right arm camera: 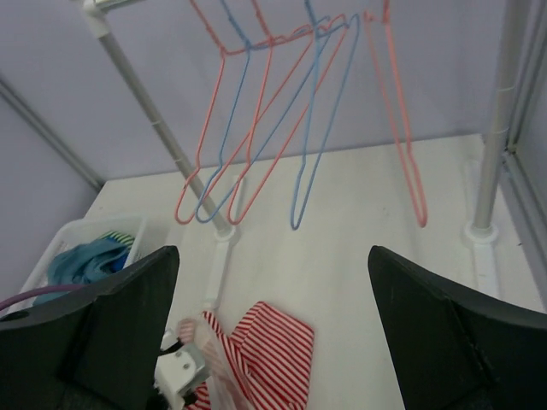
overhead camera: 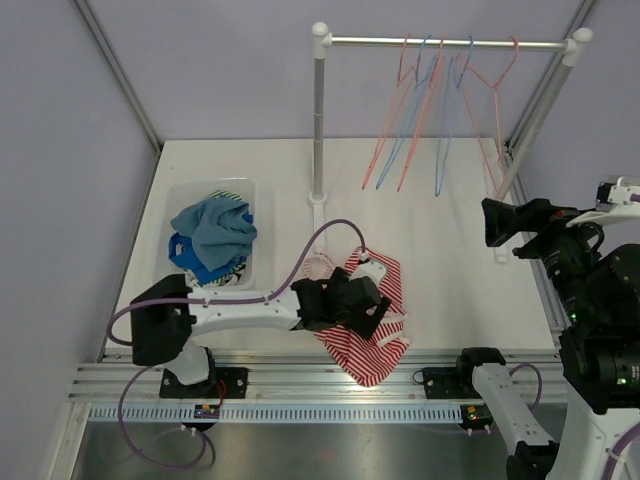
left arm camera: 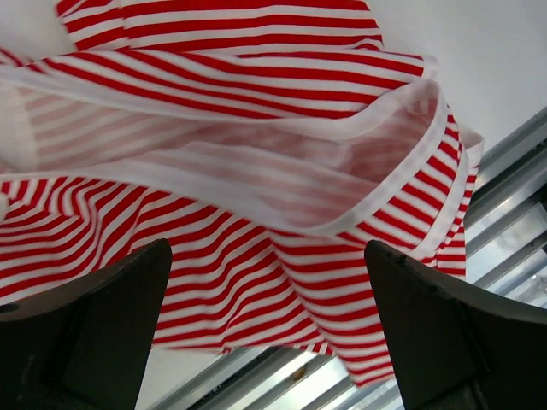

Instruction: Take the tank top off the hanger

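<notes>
My left gripper moves down onto the tank top's pale trim next, before closing, as the trim lies below between the open fingers.
The red-and-white striped tank top (overhead camera: pixel 374 352) lies crumpled on the white table by the front edge, one corner over the metal rail. A pale loop (overhead camera: pixel 319 268), part of the tank top's own trim, shows at its far left end. There is no hanger in the tank top. My left gripper (overhead camera: pixel 372 312) hovers just over the tank top, jaws wide open. In the left wrist view the striped cloth (left arm camera: pixel 222 85) fills the frame between the open fingers (left arm camera: pixel 128 290). My right gripper (overhead camera: pixel 503 222) is raised at the right, open and empty. The tank top (right arm camera: pixel 278 350) lies far below it.
A clothes rail (overhead camera: pixel 445 42) at the back holds several red and blue wire hangers (overhead camera: pixel 415 110). Its post (overhead camera: pixel 318 130) stands behind the tank top. A clear bin (overhead camera: pixel 190 195) of blue clothes sits at the left. An aluminium rail (overhead camera: pixel 300 380) runs along the front edge.
</notes>
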Controlling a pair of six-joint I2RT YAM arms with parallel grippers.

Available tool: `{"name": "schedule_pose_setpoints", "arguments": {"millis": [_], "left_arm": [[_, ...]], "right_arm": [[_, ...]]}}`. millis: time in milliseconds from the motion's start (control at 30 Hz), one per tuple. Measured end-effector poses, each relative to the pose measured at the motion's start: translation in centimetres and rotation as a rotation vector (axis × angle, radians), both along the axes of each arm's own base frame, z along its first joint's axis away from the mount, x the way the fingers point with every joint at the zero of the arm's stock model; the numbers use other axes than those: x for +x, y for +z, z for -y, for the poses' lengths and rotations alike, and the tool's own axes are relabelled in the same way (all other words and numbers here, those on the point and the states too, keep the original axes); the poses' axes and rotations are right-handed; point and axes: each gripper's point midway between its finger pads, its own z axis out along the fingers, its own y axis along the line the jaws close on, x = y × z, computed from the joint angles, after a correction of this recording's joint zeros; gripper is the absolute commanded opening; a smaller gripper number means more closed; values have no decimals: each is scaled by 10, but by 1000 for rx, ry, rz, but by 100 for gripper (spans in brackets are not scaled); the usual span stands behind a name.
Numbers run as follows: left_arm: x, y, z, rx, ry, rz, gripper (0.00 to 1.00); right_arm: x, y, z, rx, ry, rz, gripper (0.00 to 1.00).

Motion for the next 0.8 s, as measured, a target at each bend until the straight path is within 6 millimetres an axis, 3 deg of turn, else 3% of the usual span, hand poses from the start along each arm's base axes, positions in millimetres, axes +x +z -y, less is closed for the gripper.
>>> {"name": "schedule_pose_setpoints", "arguments": {"millis": [200, 300, 400, 433, 500, 533, 667, 733, 800], "left_arm": [[8, -38, 26, 63, 0, -16, 99], [9, -60, 31, 98, 8, -32, 99], [10, -74, 34, 101, 26, -42, 65], [11, -75, 36, 85, 27, -39, 31], [12, -74, 34, 64, 42, -38, 4], [12, -73, 32, 54, 55, -42, 0], [13, -59, 12, 84, 100, -26, 0], [18, -42, -4, 106, 129, 5, 0], [31, -8, -23, 94, 177, 51, 0]], "right_arm": [[14, -63, -35, 53, 189, -144, 99], [16, -77, -41, 61, 223, -180, 99], [10, -76, -44, 60, 247, -169, 99], [7, -75, -45, 58, 253, -158, 99], [0, -71, -46, 54, 260, -136, 99], [-2, -70, -46, 52, 264, -128, 100], [-11, -64, -49, 48, 282, -96, 99], [-11, -64, -50, 44, 286, -90, 99], [-11, -66, -50, 40, 287, -93, 100]]}}
